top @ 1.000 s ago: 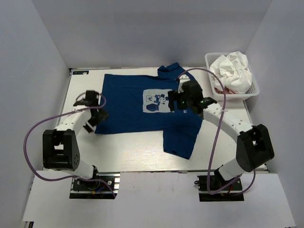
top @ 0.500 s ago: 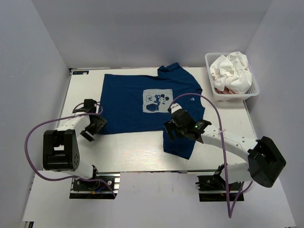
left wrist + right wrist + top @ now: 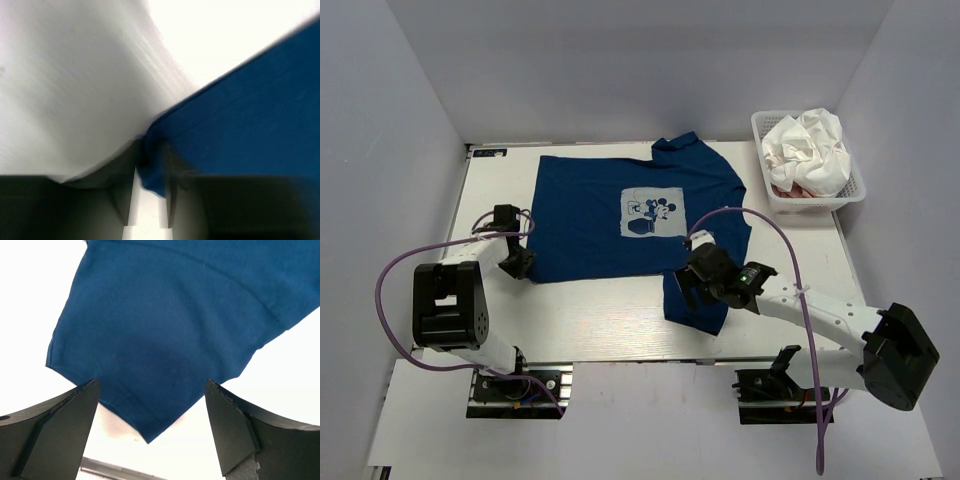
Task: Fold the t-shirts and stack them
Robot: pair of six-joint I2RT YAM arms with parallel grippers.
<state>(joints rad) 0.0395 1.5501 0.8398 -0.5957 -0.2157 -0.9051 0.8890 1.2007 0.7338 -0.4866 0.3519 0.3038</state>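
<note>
My right gripper needs to go down and come back onto the near flap's hem (image 3: 709,328) (image 3: 142,426) next.
The navy blue t-shirt (image 3: 610,215) lies spread flat on the white table (image 3: 600,315), print side up. Its near right part hangs toward the front edge. My left gripper (image 3: 520,262) sits at the shirt's near left corner. In the left wrist view its jaws (image 3: 150,155) are closed narrow with a fold of the blue cloth (image 3: 250,115) pinched between them. My right gripper (image 3: 692,285) hovers open over the shirt's near right corner. The blue corner (image 3: 175,325) points between the gripper's (image 3: 150,385) spread fingers, untouched. The white t-shirt (image 3: 810,145) lies crumpled in the basket, with a bit of pink cloth (image 3: 786,188) beneath it.
The white mesh basket (image 3: 857,188) stands at the back right corner of the table. Grey walls close in the left, back and right sides. Purple cables loop off both arms.
My left gripper has moved down to the shirt's near left corner and closed on it. My right arm has swung from the chest print to the near right corner, still open.
</note>
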